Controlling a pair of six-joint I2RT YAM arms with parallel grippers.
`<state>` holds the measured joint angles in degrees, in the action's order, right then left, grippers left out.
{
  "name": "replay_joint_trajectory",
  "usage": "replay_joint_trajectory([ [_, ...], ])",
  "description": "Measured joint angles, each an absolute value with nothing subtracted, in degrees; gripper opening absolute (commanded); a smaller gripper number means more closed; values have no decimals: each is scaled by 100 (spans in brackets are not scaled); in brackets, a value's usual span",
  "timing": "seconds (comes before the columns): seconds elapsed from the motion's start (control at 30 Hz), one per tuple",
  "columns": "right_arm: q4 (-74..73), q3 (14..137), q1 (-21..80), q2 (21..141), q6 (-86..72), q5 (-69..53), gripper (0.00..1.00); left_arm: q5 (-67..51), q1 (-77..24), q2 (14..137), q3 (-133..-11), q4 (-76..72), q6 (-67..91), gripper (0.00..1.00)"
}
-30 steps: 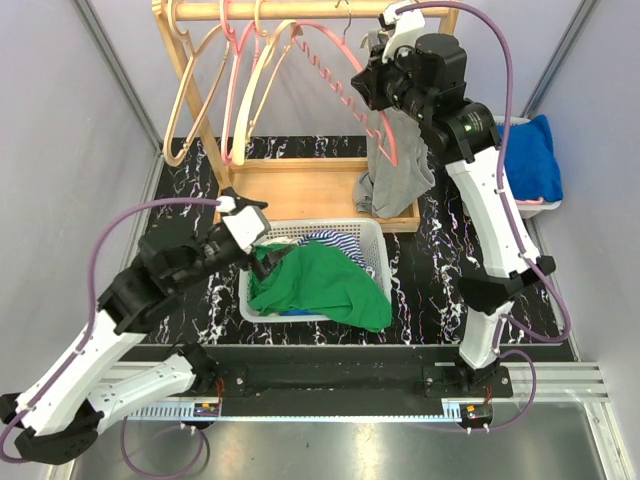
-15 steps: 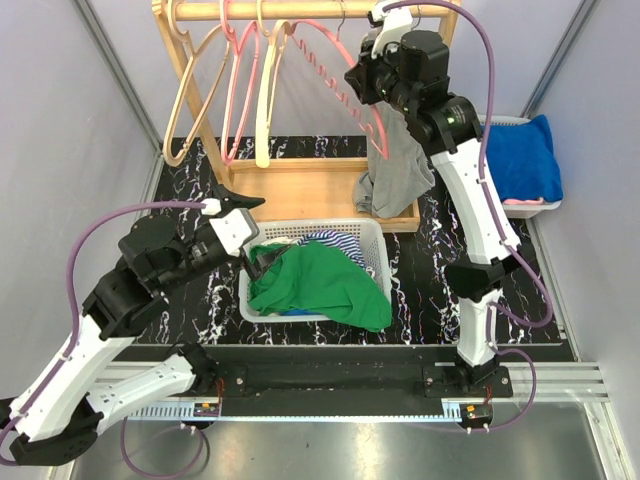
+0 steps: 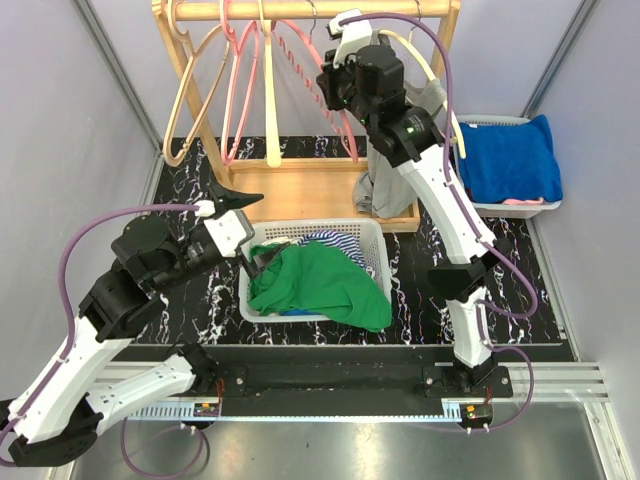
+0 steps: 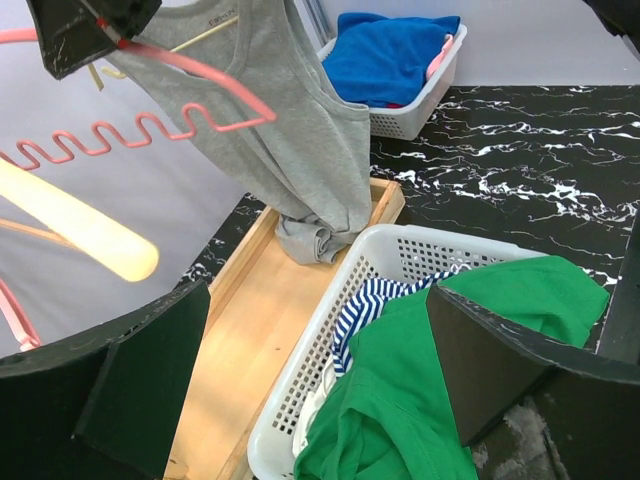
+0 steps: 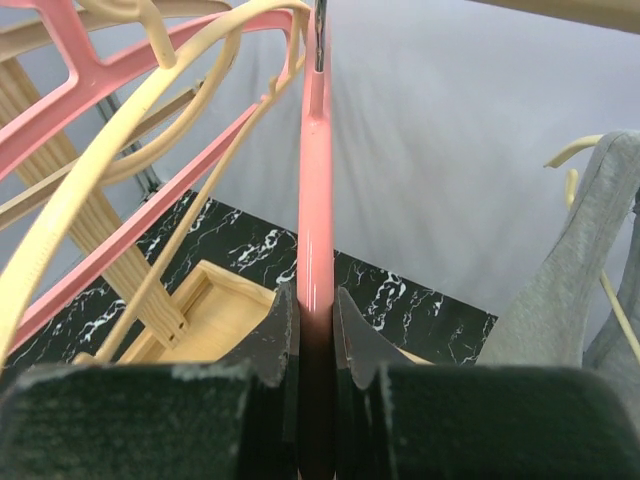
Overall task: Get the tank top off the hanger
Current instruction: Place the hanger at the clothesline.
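My right gripper needs to slide the pink hanger [image 5: 315,200] to the left in the top view, toward the bare cream hanger, and release it, because it hangs by the tank top.
The grey tank top [image 3: 400,175] hangs at the right end of the wooden rack, its hem bunched on the rack base. It also shows in the left wrist view [image 4: 290,140] and at the right edge of the right wrist view [image 5: 590,270], beside a cream hanger [image 5: 572,165]. My right gripper [image 3: 332,88] is high at the rail, shut on a pink hanger [image 5: 315,200] to the left of the tank top. In the left wrist view the pink hanger's arm [image 4: 215,95] crosses in front of the tank top. My left gripper [image 3: 256,230] is open and empty over the basket's left end.
A white basket [image 3: 330,226] holds a green shirt [image 3: 320,285] and a striped garment. A white bin with blue clothing [image 3: 505,155] stands at the back right. Several pink and cream hangers [image 3: 235,90] hang on the left of the rail. The wooden rack base [image 3: 300,190] lies behind the basket.
My right gripper has moved left along the rail with the pink hanger, away from the tank top, which stays at the right. My left arm has shifted slightly back and left.
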<state>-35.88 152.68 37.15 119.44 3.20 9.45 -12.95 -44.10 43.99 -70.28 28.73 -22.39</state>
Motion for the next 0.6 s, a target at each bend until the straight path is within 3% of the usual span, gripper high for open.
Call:
replay_joint_trajectory([
  [0.43,-3256,15273,4018,12108,239,1437,12,-1295,-4410,4403,-7050,2703,-2307,99],
  [0.6,-3153,15283,4108,12158,154,1398,39,-1284,-4410,4552,-7253,2633,-2353,99],
])
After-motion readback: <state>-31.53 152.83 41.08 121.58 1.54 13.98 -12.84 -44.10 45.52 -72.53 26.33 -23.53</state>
